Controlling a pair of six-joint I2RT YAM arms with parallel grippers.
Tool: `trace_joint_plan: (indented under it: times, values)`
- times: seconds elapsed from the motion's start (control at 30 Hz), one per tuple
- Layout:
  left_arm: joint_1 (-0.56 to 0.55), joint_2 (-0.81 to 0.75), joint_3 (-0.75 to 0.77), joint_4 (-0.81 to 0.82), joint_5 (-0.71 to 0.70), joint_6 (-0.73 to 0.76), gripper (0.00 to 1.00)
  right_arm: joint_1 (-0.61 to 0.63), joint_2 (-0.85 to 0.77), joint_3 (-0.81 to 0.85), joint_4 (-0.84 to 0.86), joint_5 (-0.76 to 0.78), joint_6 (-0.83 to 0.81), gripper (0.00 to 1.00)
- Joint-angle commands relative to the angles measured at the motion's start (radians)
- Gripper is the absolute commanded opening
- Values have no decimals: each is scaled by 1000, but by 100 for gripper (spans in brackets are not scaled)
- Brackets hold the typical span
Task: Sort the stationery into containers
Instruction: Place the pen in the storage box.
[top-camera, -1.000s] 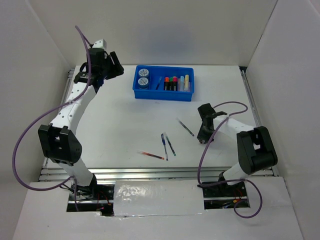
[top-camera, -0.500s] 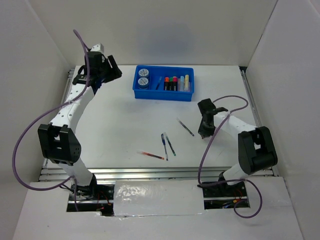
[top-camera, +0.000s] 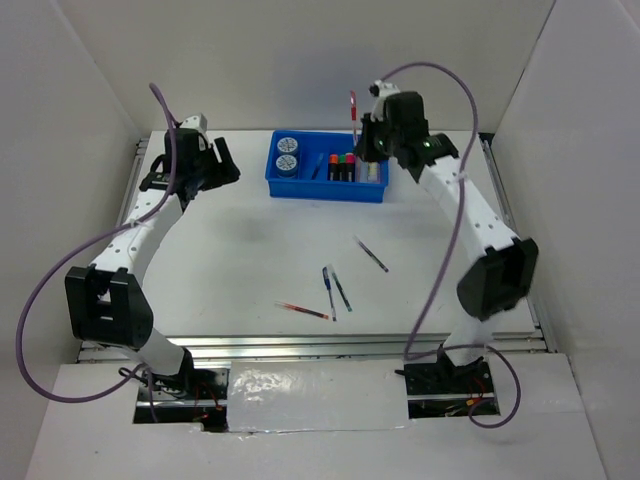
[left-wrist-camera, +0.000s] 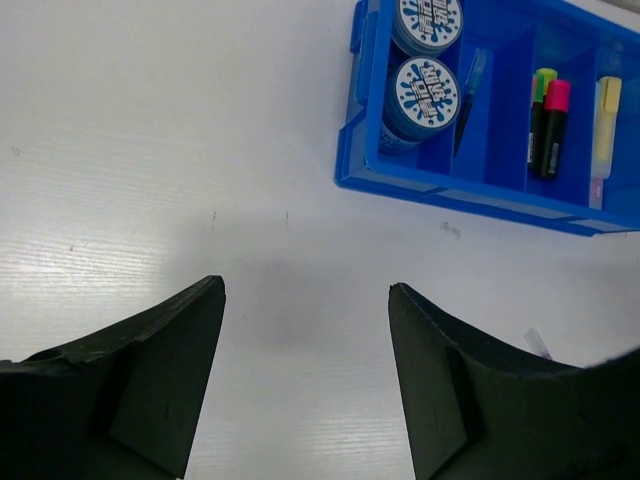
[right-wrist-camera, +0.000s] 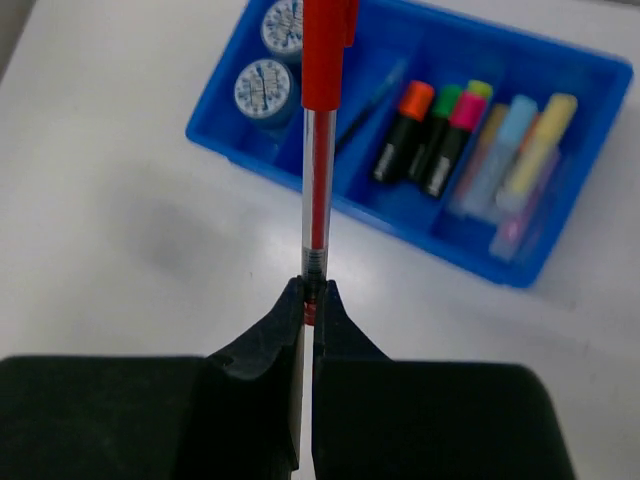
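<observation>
The blue pen's section has room beside the pen, so I should move my right gripper toward the round blue tubs, then down over that section, and let go of the red pen.
The blue compartment tray stands at the back middle of the table. It holds two round blue tubs, a blue pen and several highlighters. My right gripper hovers over the tray, shut on a red pen that points up. In the right wrist view the jaws pinch the red pen's lower end above the tray's near wall. My left gripper is open and empty, left of the tray, over bare table.
Loose pens lie on the table's middle: a dark pen, two blue pens side by side, and a red pen nearer the front. White walls enclose the table on three sides.
My right gripper has swung from the table's right side up to the tray and now holds a red pen upright. My left gripper has shifted slightly nearer and lower. The loose pens have not moved.
</observation>
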Motion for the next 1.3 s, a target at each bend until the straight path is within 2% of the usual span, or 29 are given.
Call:
trace_joint_plan:
  times: [0.0, 0.03, 0.07, 0.1, 0.27, 0.57, 0.8, 0.93, 1.07, 1.17, 1.2, 1.27]
  values:
    - [29, -35, -30, 71, 63, -33, 78, -9, 289, 254, 24, -129, -52, 0]
    - [32, -35, -37, 83, 77, -40, 78, -9, 290, 324, 24, -147, -52, 0]
    - [34, -35, -44, 92, 91, -48, 78, -12, 406, 459, -2, -161, -31, 0]
    - [34, -35, -47, 95, 102, -62, 78, -14, 456, 512, -7, -175, -26, 0]
    - [40, -22, -60, 108, 142, -79, 77, 11, 607, 605, 76, -196, -34, 0]
    - [58, -31, -92, 117, 169, -96, 77, 40, 775, 676, 148, -244, 46, 0]
    - [74, -33, -106, 119, 183, -122, 77, 65, 847, 694, 180, -144, 132, 0]
    - [77, -30, -110, 123, 186, -125, 77, 69, 852, 689, 176, -88, 175, 4]
    - [77, -19, -106, 125, 194, -133, 77, 66, 849, 674, 170, -55, 196, 2]
    - [78, -16, -103, 125, 198, -136, 77, 62, 840, 659, 165, -58, 202, 11]
    - [77, -15, -101, 123, 198, -136, 77, 60, 838, 656, 164, -58, 205, 20]
    - [77, -10, -98, 123, 200, -137, 77, 58, 832, 649, 160, -67, 207, 30]
